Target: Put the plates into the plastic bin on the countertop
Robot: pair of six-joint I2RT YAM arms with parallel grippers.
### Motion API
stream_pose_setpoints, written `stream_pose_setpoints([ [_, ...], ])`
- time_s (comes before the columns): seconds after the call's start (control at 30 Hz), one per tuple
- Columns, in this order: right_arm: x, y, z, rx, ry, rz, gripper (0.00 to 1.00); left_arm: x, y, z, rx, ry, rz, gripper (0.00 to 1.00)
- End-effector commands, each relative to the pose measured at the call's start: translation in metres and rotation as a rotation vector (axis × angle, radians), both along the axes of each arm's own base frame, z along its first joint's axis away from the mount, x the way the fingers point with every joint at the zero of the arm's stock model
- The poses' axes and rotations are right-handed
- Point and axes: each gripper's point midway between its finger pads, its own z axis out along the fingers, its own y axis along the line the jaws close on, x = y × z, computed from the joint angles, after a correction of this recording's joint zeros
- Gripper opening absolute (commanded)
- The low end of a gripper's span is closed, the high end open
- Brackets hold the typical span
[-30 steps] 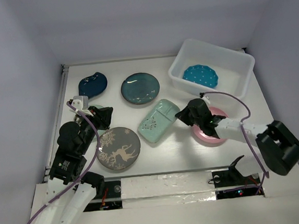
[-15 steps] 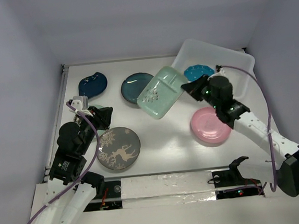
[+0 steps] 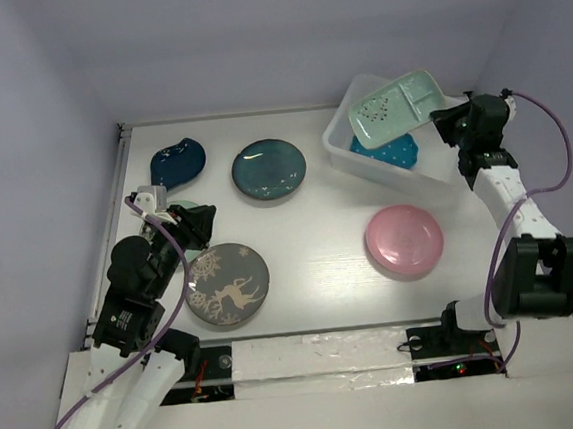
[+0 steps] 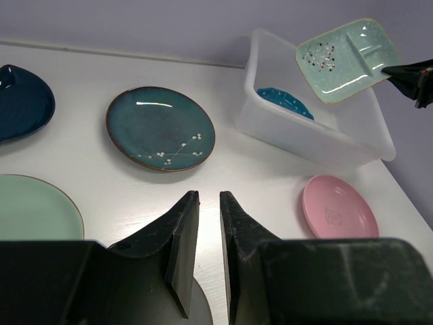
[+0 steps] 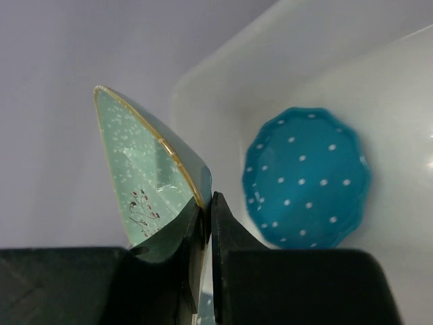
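Note:
The mint rectangular tray is hanging above the plastic bin. My right gripper needs to lower the tray into the bin next, onto the scalloped blue plate [image 3: 389, 151] [image 5: 306, 178].
My right gripper [image 3: 442, 118] is shut on the edge of the mint rectangular tray [image 3: 395, 108] and holds it tilted above the plastic bin [image 3: 383, 174]. The wrist view shows the jaws [image 5: 208, 203] pinching the tray's rim [image 5: 145, 183]. A scalloped blue plate [image 3: 386, 152] lies in the bin. On the countertop are the pink plate [image 3: 404, 240], dark teal plate [image 3: 268, 169], grey deer plate [image 3: 226, 284] and navy leaf dish [image 3: 178, 162]. My left gripper [image 3: 207, 221] hovers at the left, jaws nearly together and empty [image 4: 208, 196].
A pale green round plate [image 4: 34, 206] lies left of my left gripper, mostly hidden under the left arm in the top view. The bin stands at the back right by the wall. A taped white strip [image 3: 319, 352] runs along the front edge.
My right gripper lifted the mint tray off the countertop and carried it back and right, over the bin. The left arm has not moved.

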Motion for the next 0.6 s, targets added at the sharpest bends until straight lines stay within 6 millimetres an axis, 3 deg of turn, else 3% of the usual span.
stream_pose_setpoints([
  [0.0, 0.022, -0.008, 0.062, 0.041, -0.181, 0.011, 0.0, -0.001, -0.001, 0.016, -0.02, -0.046, -0.007, 0.17],
  [0.27, 0.05, -0.02, 0.005, 0.053, -0.057, -0.022, 0.0, -0.001, -0.003, 0.015, -0.017, -0.043, -0.012, 0.17],
  [0.57, 0.065, -0.028, -0.052, 0.061, 0.064, -0.056, 0.0, -0.001, -0.004, 0.015, -0.018, -0.041, -0.013, 0.17],
])
